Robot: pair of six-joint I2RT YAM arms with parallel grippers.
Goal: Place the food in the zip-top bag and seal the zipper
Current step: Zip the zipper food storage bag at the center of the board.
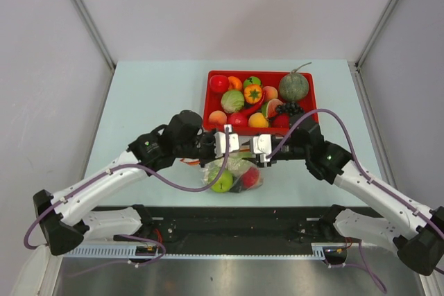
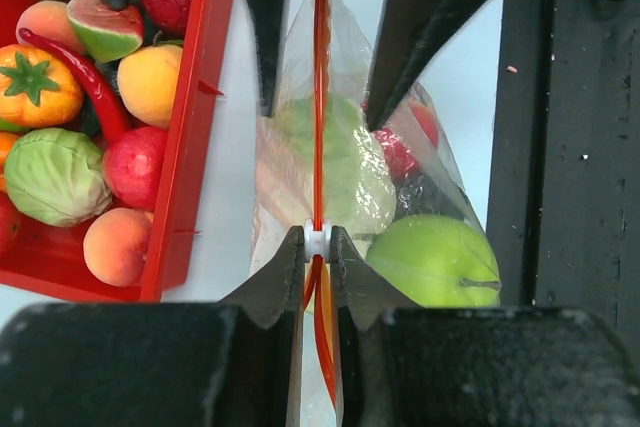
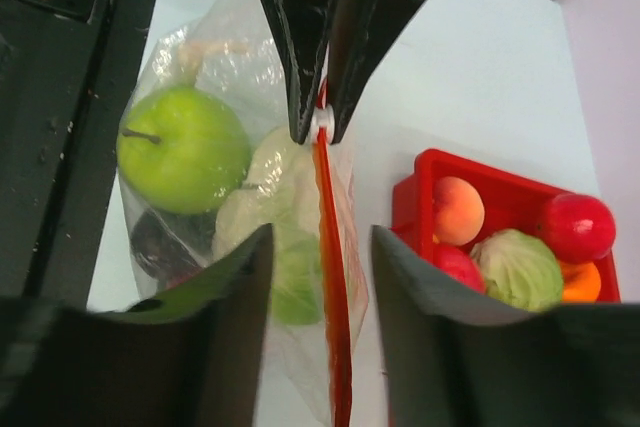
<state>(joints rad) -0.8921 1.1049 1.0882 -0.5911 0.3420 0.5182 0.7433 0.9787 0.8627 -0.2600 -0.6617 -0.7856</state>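
Note:
Next, my left gripper goes sideways, left in the top view, to the zipper's end, then releases the slider [image 3: 321, 119], since the zipper's edges there gape.
The clear zip-top bag [image 1: 232, 173] lies on the table in front of the red tray, with a green apple [image 2: 435, 262], a pale cauliflower [image 2: 345, 172] and a red fruit [image 2: 398, 152] inside. Its orange-red zipper [image 2: 322, 97] runs straight between both grippers. My left gripper [image 2: 317, 241] is shut on the zipper's white slider [image 3: 321, 119]. My right gripper [image 3: 320, 237] is open and straddles the zipper [image 3: 330, 277] without touching it. In the top view the left gripper [image 1: 233, 142] and the right gripper [image 1: 254, 145] face each other closely above the bag.
The red tray [image 1: 212, 95] behind the bag holds several toy foods, among them a melon [image 1: 293, 86], a cabbage [image 1: 232, 100], a red chilli [image 1: 253, 105] and peaches. Its near wall [image 2: 195, 137] stands right beside the bag. The black base rail [image 1: 229, 223] lies just in front.

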